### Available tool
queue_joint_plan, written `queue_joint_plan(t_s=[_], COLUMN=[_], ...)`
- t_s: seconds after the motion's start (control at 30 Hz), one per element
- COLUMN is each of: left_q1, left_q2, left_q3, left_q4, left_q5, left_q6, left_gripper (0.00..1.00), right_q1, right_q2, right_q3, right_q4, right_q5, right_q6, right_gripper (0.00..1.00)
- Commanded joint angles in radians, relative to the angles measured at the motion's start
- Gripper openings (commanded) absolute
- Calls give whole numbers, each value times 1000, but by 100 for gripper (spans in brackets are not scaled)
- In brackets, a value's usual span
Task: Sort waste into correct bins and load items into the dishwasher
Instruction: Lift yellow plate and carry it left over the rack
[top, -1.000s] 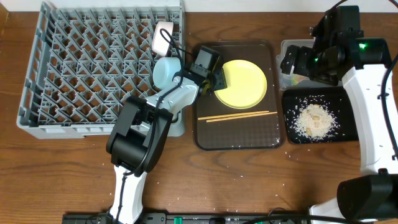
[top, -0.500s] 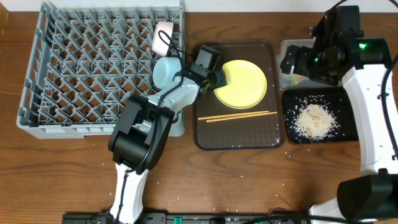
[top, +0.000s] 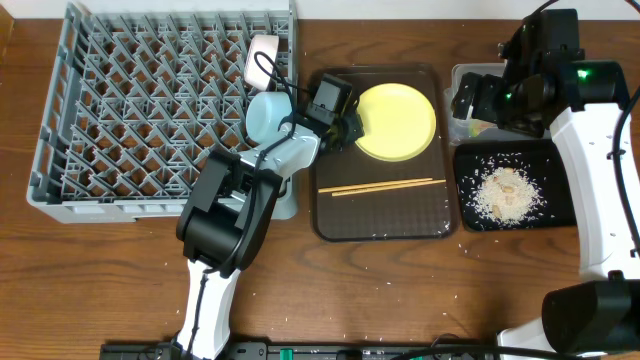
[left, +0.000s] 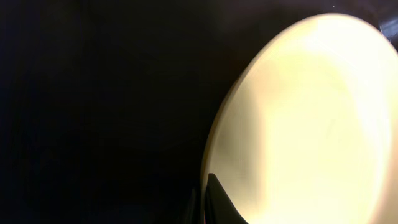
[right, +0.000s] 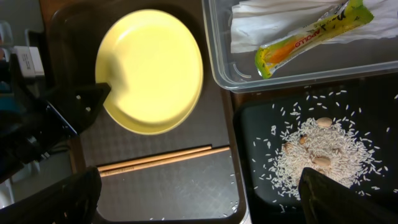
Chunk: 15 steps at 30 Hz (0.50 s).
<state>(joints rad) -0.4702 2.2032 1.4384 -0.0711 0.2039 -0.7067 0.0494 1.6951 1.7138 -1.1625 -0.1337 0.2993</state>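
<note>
Next, my left gripper lifts the plate (top: 400, 122) over the rack's wires (top: 195, 78) beside the white cup, lowers it between them and releases its rim, as they're empty.
My left gripper (top: 349, 128) is shut on the left rim of the round yellow plate (top: 400, 122), which rests on the brown serving tray (top: 380, 222). In the left wrist view the rim sits pinched between the fingers (left: 216, 200) and the plate (left: 311, 112) fills the right side. Two wooden chopsticks (top: 382, 186) lie below the plate. My right gripper (right: 202, 193) hangs open high over the bins, holding nothing. The wrapper (right: 308, 37) and napkin (right: 261, 18) lie in the clear tub (right: 217, 68). Rice crumbs (right: 317, 155) sit in the black tray (top: 562, 212).
The grey dish rack (top: 150, 110) fills the back left. A light-blue bowl (top: 265, 115) and a small white cup (top: 260, 55) stand at its right edge, close to my left arm. A few rice grains lie scattered on the brown tray's front.
My left gripper has closed on the plate's rim, and the plate has shifted up and to the right on the brown tray. The right arm has stayed still.
</note>
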Motion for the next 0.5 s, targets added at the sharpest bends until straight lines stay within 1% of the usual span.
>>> queue_joint_plan(t_s=[0.0, 0.17, 0.47], left_q1=[28, 53, 72], left_q2=[0, -113, -354], left_q3=[-41, -41, -41], left_q4=[-31, -31, -37], left_q5=[29, 59, 47], left_q6=[21, 50, 211], left_gripper=[8, 7, 7], right_q1=[10, 10, 10], right_q2=[2, 2, 2], right_q3=[5, 5, 5], right_q4=[-1, -1, -1], right_q5=[6, 6, 6], right_q6=[-8, -8, -8], right_gripper=[99, 99, 99])
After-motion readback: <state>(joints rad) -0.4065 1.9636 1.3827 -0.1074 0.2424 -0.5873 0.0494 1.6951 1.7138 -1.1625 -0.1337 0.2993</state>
